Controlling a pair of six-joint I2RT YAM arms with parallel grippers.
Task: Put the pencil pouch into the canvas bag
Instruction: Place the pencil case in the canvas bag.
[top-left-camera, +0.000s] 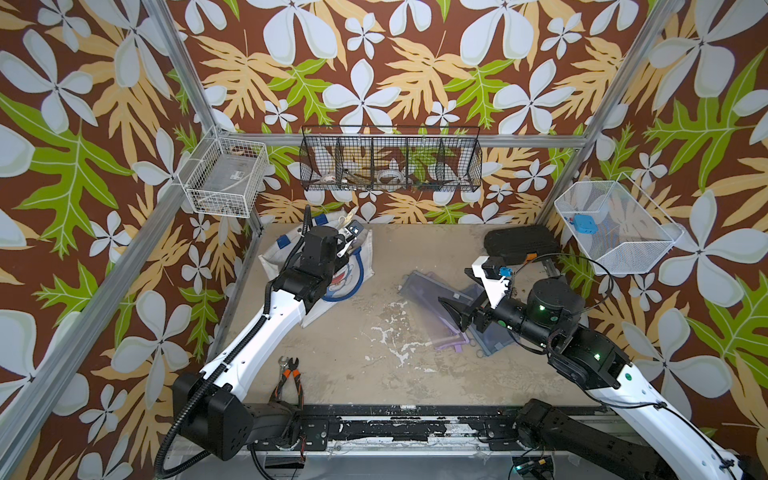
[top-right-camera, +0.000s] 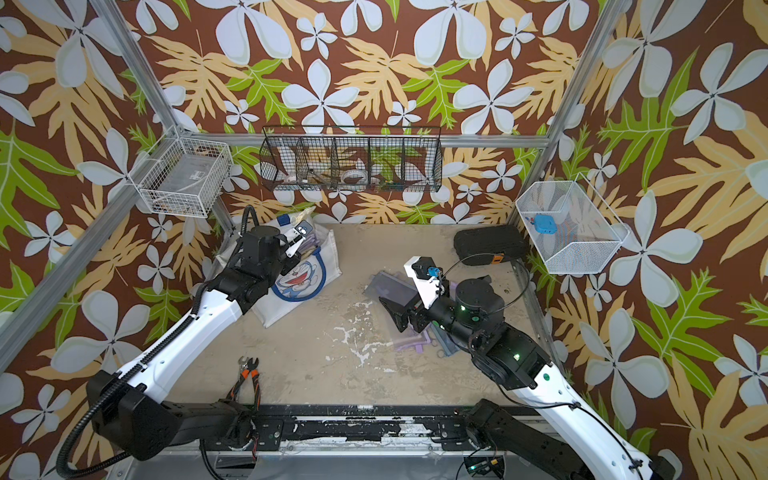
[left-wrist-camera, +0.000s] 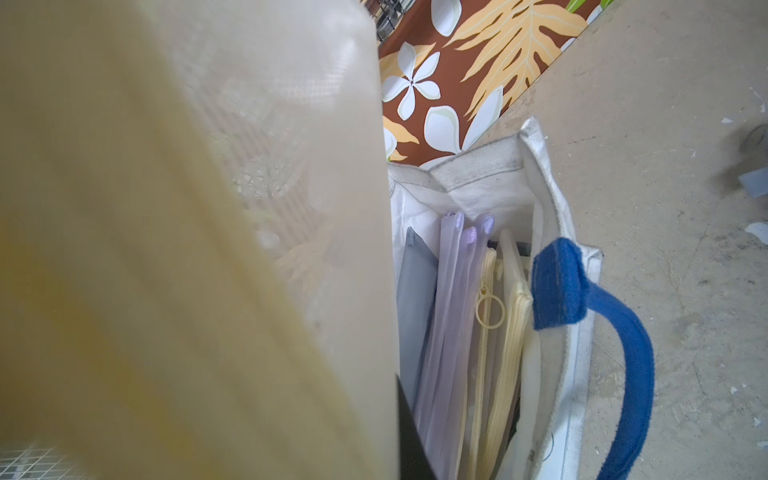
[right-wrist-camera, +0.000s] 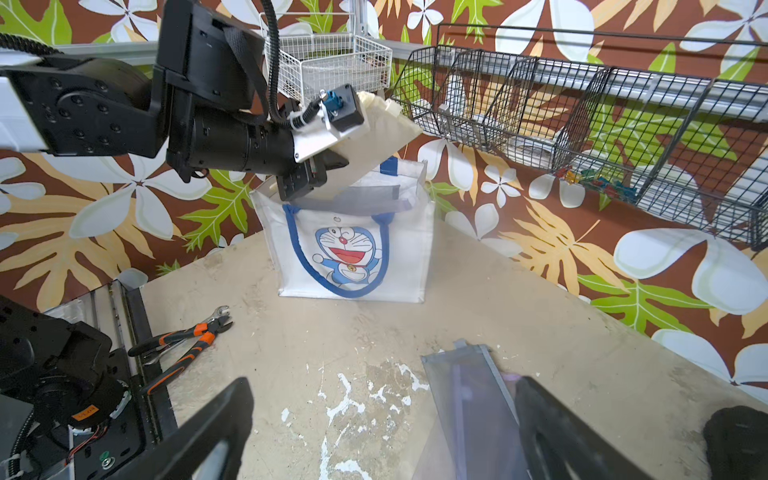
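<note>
The cream pencil pouch (left-wrist-camera: 187, 208) is still hanging above the bag's rim. My left gripper needs to lower it into the bag's opening (left-wrist-camera: 438, 296), beside the lilac pouches, and release it.
The canvas bag (top-left-camera: 332, 286) (top-right-camera: 309, 278) (right-wrist-camera: 353, 249), white with blue handles and a blue cartoon cat face, stands open at the back left. Several flat pouches stand inside it (left-wrist-camera: 457, 311). My left gripper (top-left-camera: 352, 237) (top-right-camera: 296, 244) (right-wrist-camera: 318, 172) hangs over the bag's mouth, shut on a cream translucent pencil pouch (right-wrist-camera: 374, 129) (left-wrist-camera: 187, 208). That pouch fills most of the left wrist view, where only a black finger (left-wrist-camera: 409, 440) shows. My right gripper (top-left-camera: 454, 316) (top-right-camera: 392, 312) (right-wrist-camera: 382, 386) is open high above the table, with a grey pouch (right-wrist-camera: 469, 399) beside one finger in its wrist view.
More grey and lilac pouches (top-left-camera: 432, 299) (top-right-camera: 386, 286) lie under the right arm. A black hard case (top-left-camera: 519, 243) sits at the back right. Orange-handled pliers (top-left-camera: 286, 378) (right-wrist-camera: 183, 336) lie near the front left edge. Wire baskets (top-left-camera: 390, 160) hang on the walls.
</note>
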